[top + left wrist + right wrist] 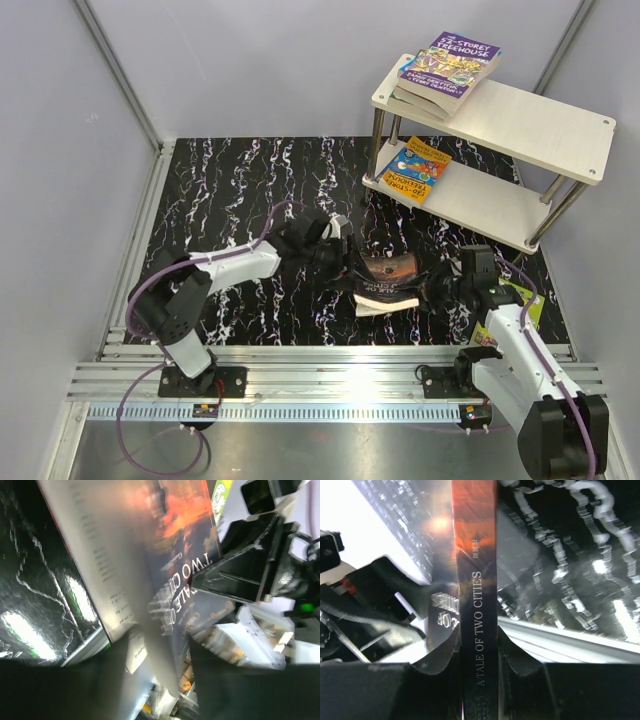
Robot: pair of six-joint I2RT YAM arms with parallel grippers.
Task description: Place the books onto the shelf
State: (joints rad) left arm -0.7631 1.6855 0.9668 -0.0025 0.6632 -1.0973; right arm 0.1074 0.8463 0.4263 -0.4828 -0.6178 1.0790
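The right gripper will next carry the dark book outward, then in beneath the shelf's top board, and release it onto the blue-orange book [417, 168], as the space above that book is free.
A dark book [388, 280] titled "A Tale of Two Cities" hangs between both grippers over the middle of the black marbled table. My right gripper [432, 285] is shut on its spine [475, 580], one finger pressed to each side [476, 635]. My left gripper [350, 262] is at the book's opposite edge. Its fingers straddle the cover [180, 555] with a gap on each side, so it is open [160, 650]. The shelf [540, 120] stands at the back right. Stacked books [447, 68] lie on its top board and a blue-orange book [417, 168] on the lower one.
A lime-green book [522, 302] lies on the table at the right, partly under my right arm. Grey walls close in the table on the left, back and right. An aluminium rail [330, 385] runs along the near edge.
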